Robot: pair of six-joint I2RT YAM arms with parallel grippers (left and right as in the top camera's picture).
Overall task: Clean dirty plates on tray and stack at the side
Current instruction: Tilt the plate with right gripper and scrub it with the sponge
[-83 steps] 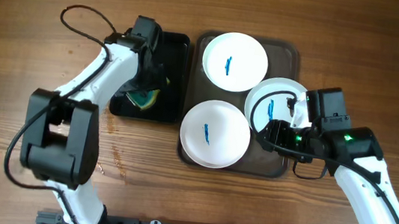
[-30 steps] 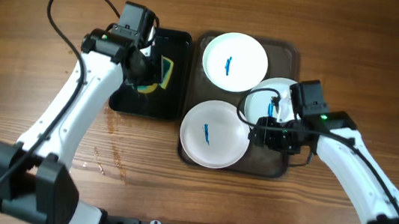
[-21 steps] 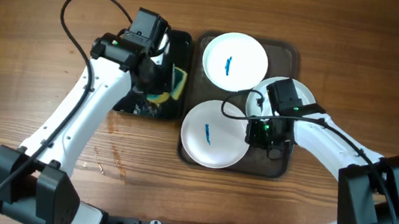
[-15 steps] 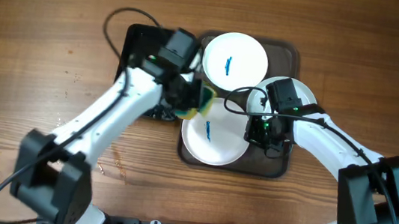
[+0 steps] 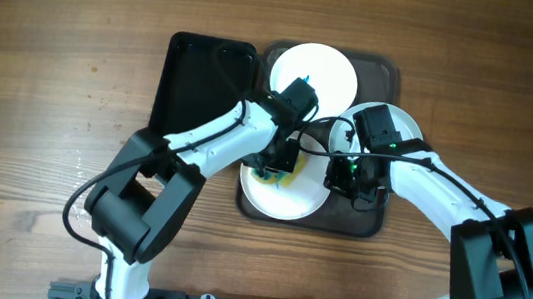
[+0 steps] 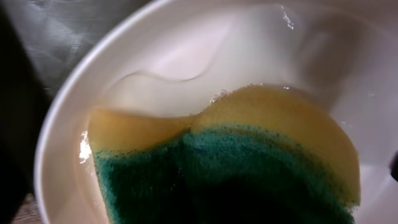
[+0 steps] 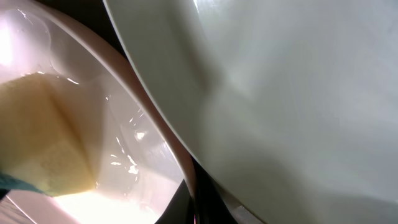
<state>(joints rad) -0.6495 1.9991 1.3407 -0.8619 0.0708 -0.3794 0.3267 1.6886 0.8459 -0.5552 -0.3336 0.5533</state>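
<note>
The black tray lies to the left of my left gripper in the overhead view, so my gripper will move up, across and down onto it to release the sponge [image 5: 275, 178].
Three white plates lie on the dark brown tray [image 5: 391, 75]. The far plate [image 5: 328, 71] shows a blue smear beside my left arm. The right plate [image 5: 382, 122] overlaps the near plate [image 5: 286, 200]. My left gripper [image 5: 279, 161] is shut on a yellow and green sponge [image 5: 275, 178] and presses it into the near plate [image 6: 186, 56]. The sponge [image 6: 249, 155] fills the lower middle of the left wrist view, with the plate around it. My right gripper [image 5: 342, 174] is shut on the near plate's right rim [image 7: 180, 162], under the edge of the right plate [image 7: 286, 93].
A smaller glossy black tray [image 5: 194, 76] lies left of the brown tray, with nothing showing on it. Bare wooden table [image 5: 51, 95] surrounds both trays. Both arms cross over the middle of the brown tray.
My left arm has carried the sponge from the black tray over to the near plate. My right gripper has moved to that plate's right rim and shut on it.
</note>
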